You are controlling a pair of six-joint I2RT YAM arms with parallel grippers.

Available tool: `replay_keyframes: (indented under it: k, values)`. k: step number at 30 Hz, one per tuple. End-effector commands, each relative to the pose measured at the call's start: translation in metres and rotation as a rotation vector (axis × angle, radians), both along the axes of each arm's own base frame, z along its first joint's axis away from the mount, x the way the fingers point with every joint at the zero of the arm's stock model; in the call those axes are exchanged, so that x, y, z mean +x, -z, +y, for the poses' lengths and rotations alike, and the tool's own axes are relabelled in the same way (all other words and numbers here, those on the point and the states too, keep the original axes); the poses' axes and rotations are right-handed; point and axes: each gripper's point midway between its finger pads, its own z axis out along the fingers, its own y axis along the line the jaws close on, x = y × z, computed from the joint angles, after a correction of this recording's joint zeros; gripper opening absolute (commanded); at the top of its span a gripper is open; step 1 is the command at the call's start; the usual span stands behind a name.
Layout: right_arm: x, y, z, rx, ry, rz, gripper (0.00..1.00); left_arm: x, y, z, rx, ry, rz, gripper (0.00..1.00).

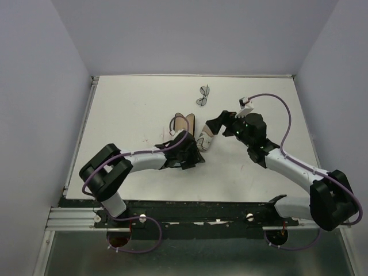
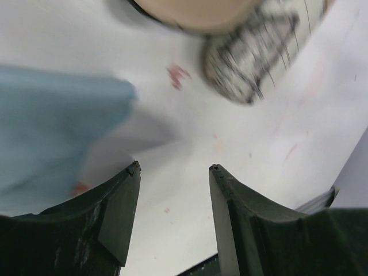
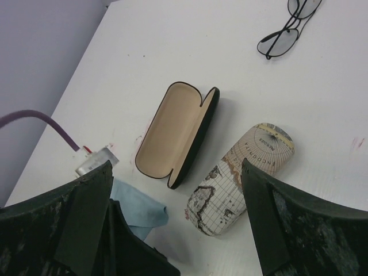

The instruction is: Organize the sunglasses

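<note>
The light blue cloth [image 3: 140, 210] lies below, past the map-print case, so my right gripper moves down and back onto it next, toward the left in the top view.
A pair of sunglasses [image 1: 203, 95] with a thin dark frame and grey lenses lies folded open at the far middle of the table, also in the right wrist view as sunglasses [image 3: 279, 44] at the top right. My left gripper [image 1: 192, 156] hovers low near the table's centre, open, with only bare table between its jaws [image 2: 175, 167]. My right gripper [image 1: 221, 123] hangs open above the cases [image 3: 175, 167], holding nothing. Both grippers are well short of the sunglasses.
An open black hard case [image 3: 172, 132] with tan lining lies beside a closed map-print case [image 3: 241, 178]. A light blue cloth [image 3: 135, 210] sits by my left gripper, seen blurred as the cloth [image 2: 57, 132]. The map-print case [image 1: 205, 138] lies between the two grippers.
</note>
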Motion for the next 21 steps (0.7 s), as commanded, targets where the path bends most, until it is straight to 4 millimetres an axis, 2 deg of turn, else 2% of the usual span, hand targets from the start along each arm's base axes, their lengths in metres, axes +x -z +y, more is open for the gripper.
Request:
replay_keyframes:
  k: [1, 2, 5, 7, 9, 10, 12, 14, 15, 16, 18, 20, 21]
  values:
    - [-0.021, 0.005, -0.013, 0.016, 0.029, 0.048, 0.98, -0.012, -0.016, -0.064, -0.074, 0.133, -0.074, 0.62]
    - [-0.024, 0.007, -0.018, 0.012, 0.045, 0.057, 0.98, -0.012, -0.027, -0.079, -0.098, 0.169, -0.096, 0.62]
    - [-0.034, 0.004, -0.03, 0.003, 0.084, 0.069, 0.98, -0.012, -0.047, -0.103, -0.102, 0.238, -0.152, 0.63]
    - [-0.038, 0.005, -0.041, -0.018, 0.129, 0.078, 0.98, -0.011, -0.067, -0.105, -0.11, 0.247, -0.221, 0.64]
    - [-0.043, 0.006, -0.046, -0.036, 0.139, 0.096, 0.98, -0.01, -0.079, -0.09, -0.087, 0.217, -0.281, 0.7]
    - [-0.046, 0.008, -0.047, -0.041, 0.139, 0.116, 0.98, -0.008, -0.084, -0.077, -0.064, 0.187, -0.307, 0.75]
    - [-0.052, 0.014, -0.043, -0.056, 0.108, 0.162, 0.98, -0.005, -0.082, -0.034, 0.041, 0.085, -0.331, 0.86]
    - [-0.06, 0.026, -0.033, -0.082, 0.07, 0.215, 0.97, -0.002, -0.073, 0.024, 0.172, -0.075, -0.308, 0.98]
    - [-0.064, 0.034, -0.025, -0.106, 0.042, 0.233, 0.97, -0.001, -0.068, 0.056, 0.239, -0.157, -0.298, 0.99]
    - [-0.07, 0.039, -0.014, -0.126, 0.007, 0.254, 0.96, -0.002, -0.071, 0.084, 0.264, -0.232, -0.292, 0.99]
    - [-0.087, 0.052, 0.017, -0.192, -0.077, 0.272, 0.95, -0.01, -0.065, 0.137, 0.327, -0.337, -0.268, 0.99]
    - [-0.101, 0.069, 0.051, -0.282, -0.126, 0.277, 0.94, -0.022, -0.06, 0.177, 0.356, -0.43, -0.246, 0.99]
    - [-0.107, 0.078, 0.064, -0.319, -0.147, 0.282, 0.92, -0.027, -0.061, 0.191, 0.351, -0.465, -0.248, 0.99]
